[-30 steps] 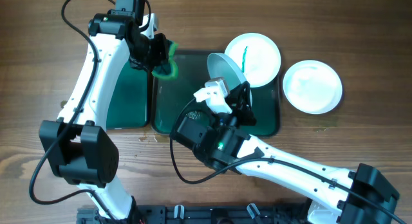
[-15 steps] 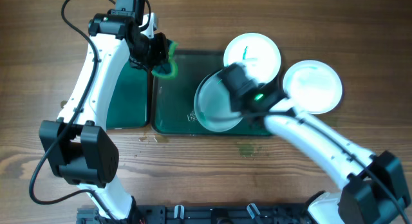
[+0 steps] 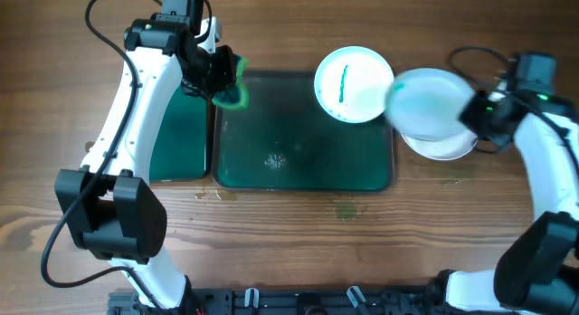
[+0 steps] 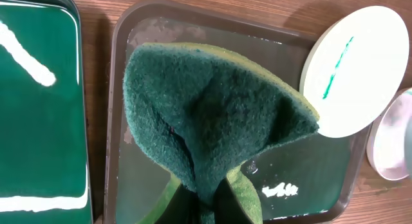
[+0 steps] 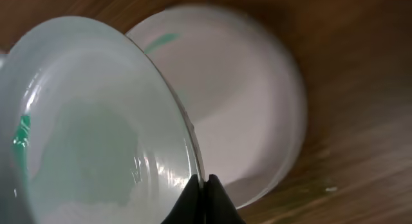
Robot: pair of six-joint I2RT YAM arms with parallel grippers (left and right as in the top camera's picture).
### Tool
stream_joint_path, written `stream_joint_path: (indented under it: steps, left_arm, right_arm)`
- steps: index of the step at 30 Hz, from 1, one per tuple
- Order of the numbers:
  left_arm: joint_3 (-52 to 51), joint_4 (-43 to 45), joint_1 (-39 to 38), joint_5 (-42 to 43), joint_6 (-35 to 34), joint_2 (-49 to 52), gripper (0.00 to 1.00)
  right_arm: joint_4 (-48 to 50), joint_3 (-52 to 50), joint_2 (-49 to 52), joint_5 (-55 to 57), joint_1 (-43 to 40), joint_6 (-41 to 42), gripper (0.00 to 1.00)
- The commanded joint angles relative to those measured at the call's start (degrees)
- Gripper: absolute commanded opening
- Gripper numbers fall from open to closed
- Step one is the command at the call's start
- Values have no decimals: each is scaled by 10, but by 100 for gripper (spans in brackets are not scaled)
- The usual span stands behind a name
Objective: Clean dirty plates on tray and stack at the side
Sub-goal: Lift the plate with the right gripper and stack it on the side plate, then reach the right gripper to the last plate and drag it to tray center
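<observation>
The lower white plate (image 3: 441,147) (image 5: 235,98) lies empty just beneath my right gripper. Next, my right gripper will go down to set the held plate onto it and let go of the rim.
My left gripper (image 3: 220,78) is shut on a green cloth (image 3: 232,82), held over the dark tray's (image 3: 303,175) top-left corner; the cloth fills the middle of the left wrist view (image 4: 212,121). A white plate with a green streak (image 3: 353,82) leans on the tray's top-right corner and shows in the left wrist view (image 4: 360,69). My right gripper (image 3: 472,111) is shut on the rim of a green-streaked white plate (image 3: 425,105), held tilted just above another white plate (image 3: 448,145) on the table right of the tray. The right wrist view shows the held plate (image 5: 90,140) over the lower one (image 5: 244,102).
A second green tray (image 3: 179,138) lies left of the dark tray, with white streaks on it in the left wrist view (image 4: 38,121). White residue (image 3: 274,159) sits on the dark tray's floor. Bare wood table (image 3: 362,224) surrounds the trays.
My right arm swung the plate off the tray and rightward, to above the plate on the table. The left arm with the cloth has not moved.
</observation>
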Motion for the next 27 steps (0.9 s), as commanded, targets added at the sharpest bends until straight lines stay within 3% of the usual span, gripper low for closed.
stream_joint_path:
  steps: [1, 11, 16, 18, 22, 27]
  left_arm:
    - [-3, 3, -3, -6, -5, 3, 4]
    - [-3, 3, -3, -6, -5, 3, 4]
    - [-3, 3, -3, -6, -5, 3, 4]
    - [-3, 3, -3, -6, -5, 3, 4]
    - [-3, 3, -3, -6, -5, 3, 4]
    - [-3, 3, -3, -6, -5, 3, 4]
  right_arm:
    - [32, -32, -13, 27, -45, -11, 4]
    - [114, -87, 9, 27, -42, -11, 6]
    - [108, -85, 19, 10, -41, -13, 41]
    - [107, -68, 19, -62, -41, -64, 61]
    - [56, 2, 19, -164, -29, -86, 65]
    - [2, 116, 30, -141, 56, -99, 64]
